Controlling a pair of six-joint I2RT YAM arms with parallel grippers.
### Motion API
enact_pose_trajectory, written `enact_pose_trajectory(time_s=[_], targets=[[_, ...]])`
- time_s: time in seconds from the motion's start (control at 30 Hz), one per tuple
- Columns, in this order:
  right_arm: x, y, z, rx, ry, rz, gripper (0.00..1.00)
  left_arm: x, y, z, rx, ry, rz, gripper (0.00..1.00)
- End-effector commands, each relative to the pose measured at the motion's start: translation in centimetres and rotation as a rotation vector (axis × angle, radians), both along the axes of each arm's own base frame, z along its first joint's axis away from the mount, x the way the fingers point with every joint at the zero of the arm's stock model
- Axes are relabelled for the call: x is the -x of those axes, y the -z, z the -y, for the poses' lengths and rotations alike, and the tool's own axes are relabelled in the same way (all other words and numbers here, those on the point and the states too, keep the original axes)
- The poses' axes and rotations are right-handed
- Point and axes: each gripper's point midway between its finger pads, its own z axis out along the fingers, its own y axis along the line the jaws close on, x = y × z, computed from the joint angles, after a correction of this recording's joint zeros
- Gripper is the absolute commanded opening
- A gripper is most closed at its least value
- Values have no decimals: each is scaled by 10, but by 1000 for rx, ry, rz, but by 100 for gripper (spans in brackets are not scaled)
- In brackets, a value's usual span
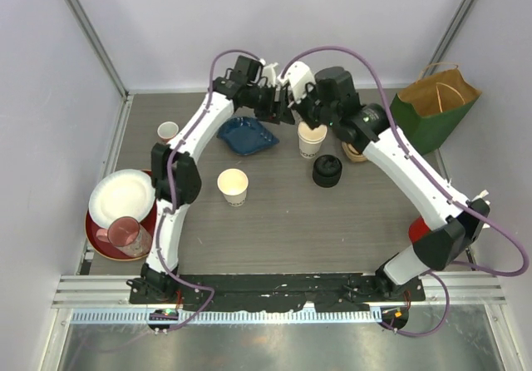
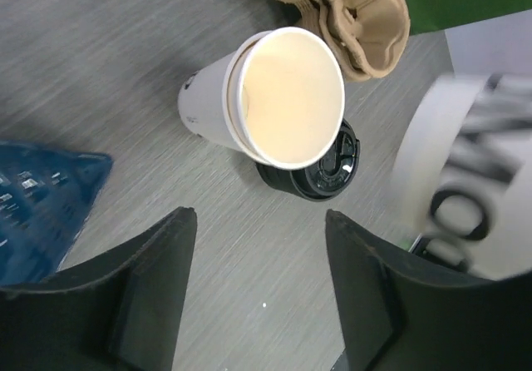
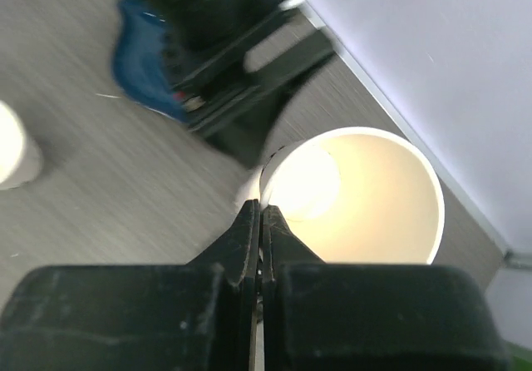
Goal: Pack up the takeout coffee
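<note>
The bare tabletop is free between the mid-table cup and the black lid [image 1: 327,170], so my right gripper should next move back and down there and release the cup it holds.
My right gripper [image 3: 260,206] is shut on the rim of a cream-white paper cup [image 3: 366,196] that has no lid, one finger inside and one outside. That cup shows blurred at the right of the left wrist view [image 2: 465,196] and shows between the wrists in the top view. My left gripper [image 2: 259,215] is open and empty just beside it, above the table. A second lidless cup [image 1: 312,140] stands next to a black lid [image 1: 327,170]; it also shows in the left wrist view [image 2: 283,96]. A third lidless cup [image 1: 233,186] stands mid-table.
A green paper bag [image 1: 436,105] stands open at the back right, with a brown pulp cup carrier [image 1: 356,150] near it. A blue dish [image 1: 248,134] and a small ceramic cup [image 1: 168,131] are on the left. Plates [image 1: 120,196] and a pink glass [image 1: 129,236] sit at the far left.
</note>
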Motion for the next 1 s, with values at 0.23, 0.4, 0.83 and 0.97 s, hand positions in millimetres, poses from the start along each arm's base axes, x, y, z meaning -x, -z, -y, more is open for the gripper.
enact_pose_trajectory(time_s=[0.23,0.4,0.83,0.97], targets=[[101,43,-66,86,-221,-106,1,20,-118,-165,-140,-141,301,87],[134,98,-87,131,-323,-214,1,46,-108,-216,-276,-181,316,90],[151,165,-111,69,-424,-295,1,79,-88,-266,-409,-260,361,95],[143,173,-111,76,-407,-272,1,80,-89,-266,-404,-260,365,95]])
